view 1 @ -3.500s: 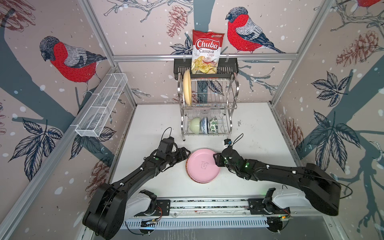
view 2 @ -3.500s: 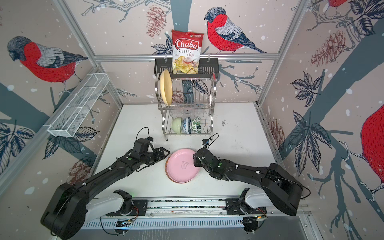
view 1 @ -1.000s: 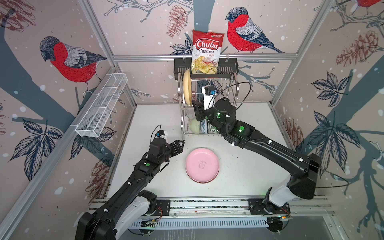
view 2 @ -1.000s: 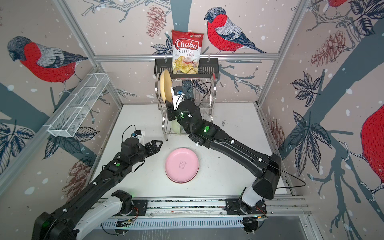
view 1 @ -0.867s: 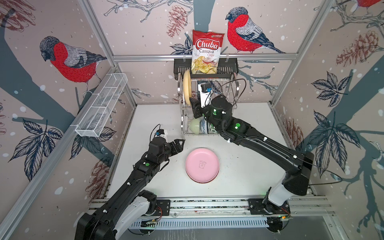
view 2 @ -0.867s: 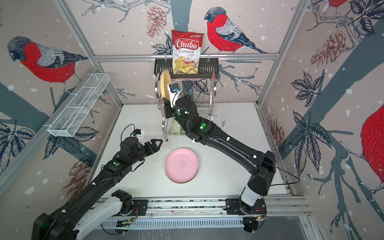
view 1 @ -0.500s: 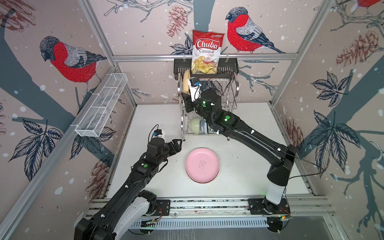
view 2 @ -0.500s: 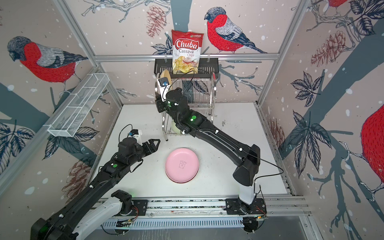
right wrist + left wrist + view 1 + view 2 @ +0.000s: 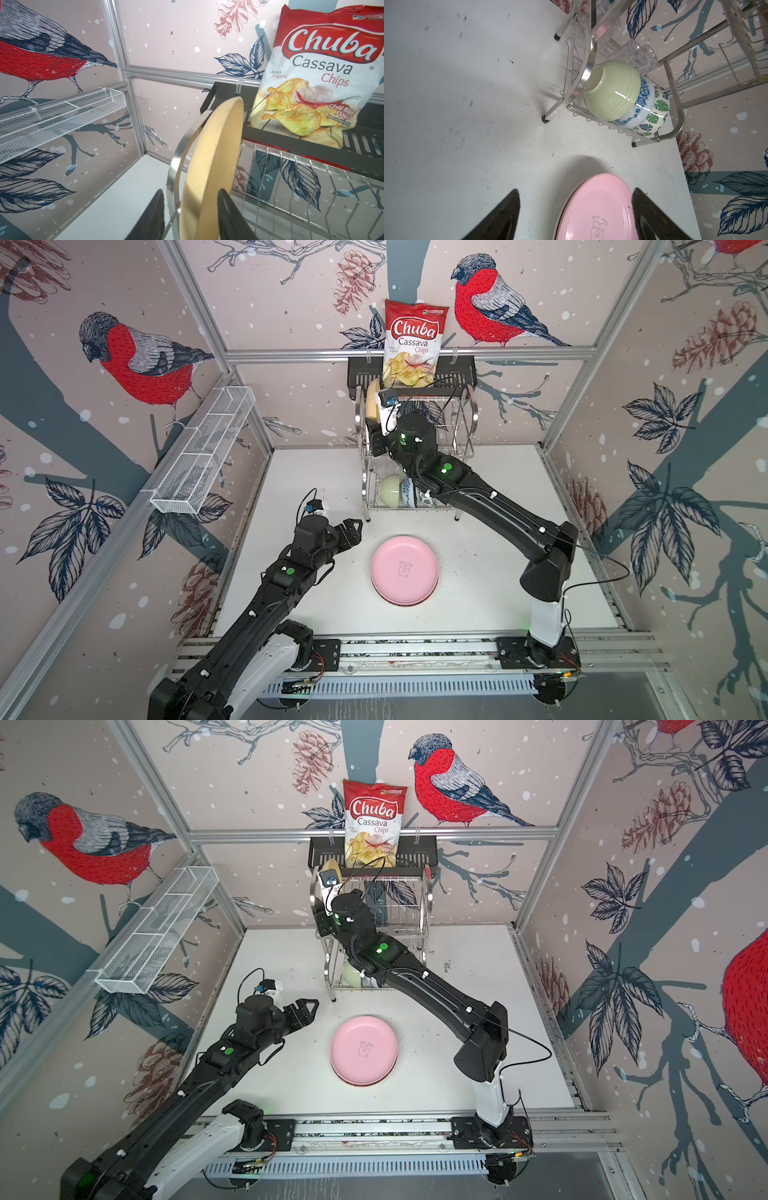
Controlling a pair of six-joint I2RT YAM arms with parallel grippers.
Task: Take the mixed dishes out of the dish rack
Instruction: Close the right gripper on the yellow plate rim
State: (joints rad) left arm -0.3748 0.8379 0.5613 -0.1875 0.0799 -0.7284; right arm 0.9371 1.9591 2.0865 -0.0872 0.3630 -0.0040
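Note:
My right gripper moves outward onto the cream-yellow plate's near edge (image 9: 371, 413) (image 9: 192, 206) next, clear of the rack's handle, because that handle curves close beside the plate.
The steel dish rack (image 9: 461, 435) (image 9: 415, 915) stands at the table's back. A cream-yellow plate (image 9: 216, 149) (image 9: 371, 400) stands on edge at the left end of its upper tier. My right gripper (image 9: 191, 190) (image 9: 374, 439) is open, its jaws straddling that plate's lower edge and the rack's curved handle band. On the lower tier lie a pale green bowl (image 9: 611, 91), a blue-white bowl (image 9: 641, 106), a leaf-print bowl (image 9: 656, 116) and a clear glass (image 9: 637, 56). A pink plate (image 9: 404, 568) (image 9: 593, 207) lies on the table with a pale rim under it. My left gripper (image 9: 354, 529) (image 9: 575, 189) hovers open to its left, holding nothing.
A chips bag (image 9: 413, 344) sits in a black shelf basket (image 9: 457, 373) right behind the rack's top. A long white mesh tray (image 9: 203, 456) hangs on the left wall. The white table (image 9: 316, 472) carries the rack's thin legs.
My right arm has moved left across the front of the rack's upper tier to its left end, bringing its jaws around the cream-yellow plate. The left arm has risen a little and shifted slightly.

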